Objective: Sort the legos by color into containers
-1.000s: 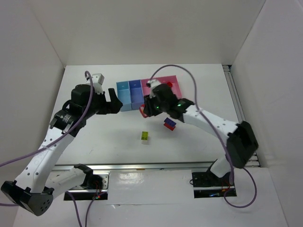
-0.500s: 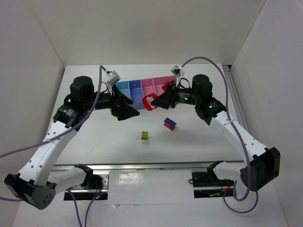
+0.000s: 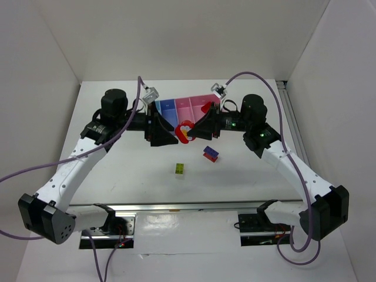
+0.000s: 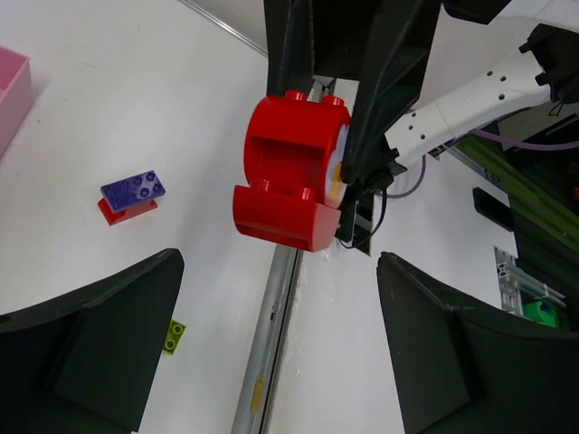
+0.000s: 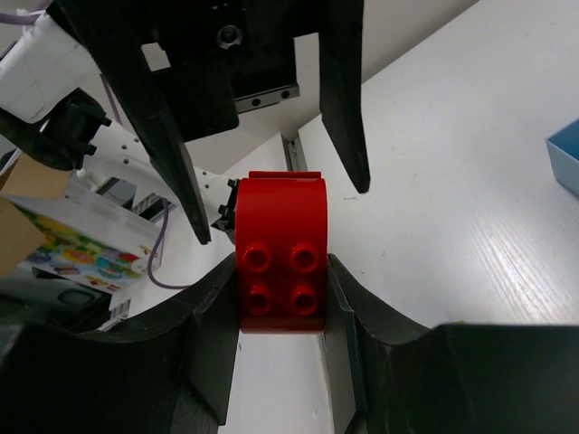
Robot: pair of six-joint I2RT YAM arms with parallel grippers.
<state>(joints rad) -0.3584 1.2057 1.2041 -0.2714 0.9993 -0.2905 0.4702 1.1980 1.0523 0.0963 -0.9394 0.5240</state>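
I will swing my right gripper outward next, tilt it down over the pink bin with red inside and release red with red, because the bin is outward and below my gripper.
My right gripper (image 3: 192, 133) is shut on a red lego (image 3: 185, 131) and holds it in the air in front of the containers (image 3: 183, 108). In the right wrist view the red lego (image 5: 280, 258) sits clamped between my fingers (image 5: 213, 334). My left gripper (image 3: 174, 130) faces it, open, its tips just short of the red lego (image 4: 291, 172). The blue-and-red stacked lego (image 3: 210, 154) and the yellow-green lego (image 3: 180, 169) lie on the table. Both also show in the left wrist view, the stacked lego (image 4: 131, 196) and the yellow-green lego (image 4: 175, 336).
A metal rail (image 4: 271, 362) runs along the table's near edge. White walls enclose the table on three sides. Purple cables (image 3: 247, 76) loop above both arms. A pink bin's corner (image 4: 13, 90) and a blue bin's corner (image 5: 565, 158) show at frame edges.
The right gripper lifted the red lego from beside the bins and turned it toward the left arm. The left gripper swung right and stands open in front of the lego.
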